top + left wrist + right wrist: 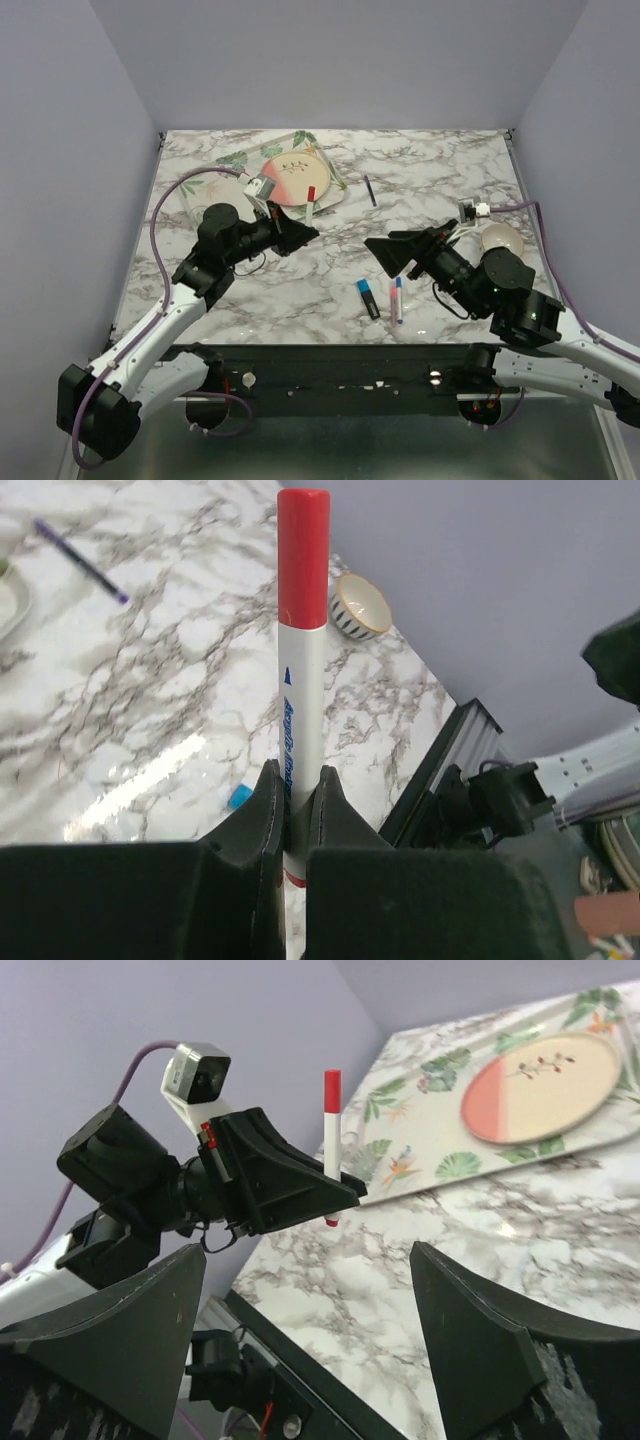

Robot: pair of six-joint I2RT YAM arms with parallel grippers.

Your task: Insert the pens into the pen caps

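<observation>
The white pen's red cap is on. My left gripper next tilts down, moves back, lowers and releases it on bare marble (351,298) beside the dark marker.
My left gripper (305,226) (297,795) is shut on a white pen (302,695) that stands upright, its top end covered by a red cap (303,555). The right wrist view shows the same pen (331,1130) sticking up out of the left jaws. My right gripper (385,256) (308,1260) hangs open and empty above the marble, facing the left one. A dark marker with a blue cap (368,298), a pink pen and a white pen (395,299) with a blue cap lie side by side near the front. A thin navy pen (370,190) (80,560) lies farther back.
A leaf-patterned tray (335,178) (430,1130) holding a peach plate (290,180) (545,1085) stands at the back left. A small bowl (502,238) (358,605) sits near the right edge. The table's front rail (330,375) runs between the arm bases.
</observation>
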